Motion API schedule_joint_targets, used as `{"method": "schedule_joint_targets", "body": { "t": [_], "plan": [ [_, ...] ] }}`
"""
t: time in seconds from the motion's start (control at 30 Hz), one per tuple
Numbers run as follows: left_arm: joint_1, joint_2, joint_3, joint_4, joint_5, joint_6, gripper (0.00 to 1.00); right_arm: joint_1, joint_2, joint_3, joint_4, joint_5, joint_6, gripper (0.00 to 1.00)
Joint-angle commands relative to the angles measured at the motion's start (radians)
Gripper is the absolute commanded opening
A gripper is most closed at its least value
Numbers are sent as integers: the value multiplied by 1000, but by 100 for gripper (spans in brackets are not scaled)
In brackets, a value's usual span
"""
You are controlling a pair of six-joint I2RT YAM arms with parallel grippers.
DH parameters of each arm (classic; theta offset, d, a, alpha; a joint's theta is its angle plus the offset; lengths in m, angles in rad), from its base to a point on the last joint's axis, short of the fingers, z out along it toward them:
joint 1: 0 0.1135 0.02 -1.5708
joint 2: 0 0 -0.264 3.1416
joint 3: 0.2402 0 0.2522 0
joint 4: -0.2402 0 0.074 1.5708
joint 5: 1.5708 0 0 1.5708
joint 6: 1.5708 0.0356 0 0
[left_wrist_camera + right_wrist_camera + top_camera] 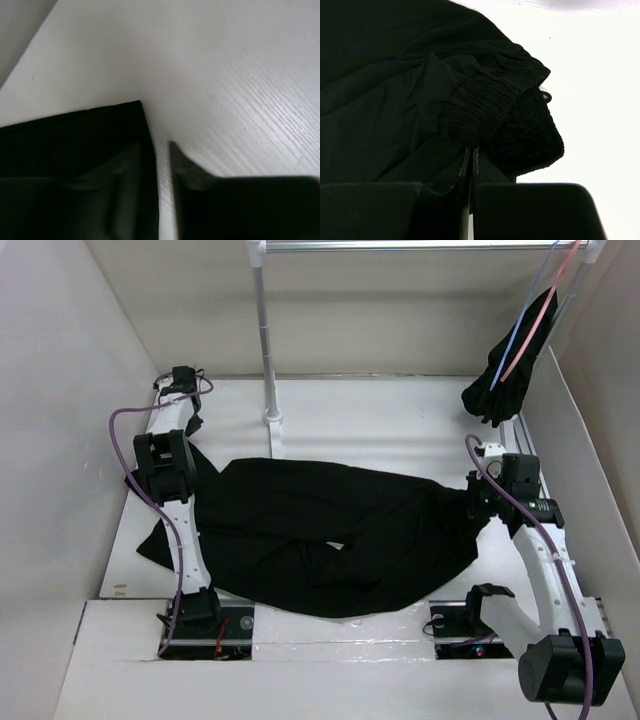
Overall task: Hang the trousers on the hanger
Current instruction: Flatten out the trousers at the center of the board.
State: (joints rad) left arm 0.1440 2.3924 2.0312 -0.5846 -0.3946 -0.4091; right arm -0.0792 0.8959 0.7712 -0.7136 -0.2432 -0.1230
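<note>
The fabric of the trousers' waistband [475, 507] lies bunched, so next my right gripper needs to draw it toward the right in the top view, away from the trouser legs, then release it.
The black trousers [330, 535] lie spread across the white table [380, 430]. Their gathered waistband [515, 115] is at the right and the legs run left. My right gripper [478, 502] is shut on the waistband, its fingertips [468, 155] pressed together in the fabric. My left gripper [190, 440] is low over the table at a leg end [75, 135]. Its jaws stand a narrow gap apart, white table shows between them, and the fabric's edge lies along the left finger [130, 170]. The light-blue hanger [528, 308] hangs from the rail at the back right.
A pink hanger [541, 310] with a small bunched black garment [505, 370] hangs beside the blue one. The rail's upright pole [266, 340] stands on its base [273, 425] at the back middle. White walls enclose the table on the left, right and back.
</note>
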Motion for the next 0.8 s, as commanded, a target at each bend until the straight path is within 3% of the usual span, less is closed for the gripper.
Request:
{"method": "schedule_joint_targets", "body": {
  "t": [0.0,0.07,0.23,0.47,0.63,0.77],
  "plan": [
    [0,-10,-2,-64,-53,7,15,-5,12,39,69,5,3,0],
    [0,-3,-8,-75,-70,0,0,-14,24,40,78,1,5,0],
    [0,-79,-3,-49,-41,-28,0,-24,40,45,101,-7,8,0],
    [0,-401,-94,43,-29,-89,0,-44,49,126,69,68,37,0],
    [37,-380,-100,29,-36,-91,0,-44,106,149,52,148,34,0],
    [66,-251,-37,29,-29,-82,0,-71,127,172,46,203,39,0]
  ]
}}
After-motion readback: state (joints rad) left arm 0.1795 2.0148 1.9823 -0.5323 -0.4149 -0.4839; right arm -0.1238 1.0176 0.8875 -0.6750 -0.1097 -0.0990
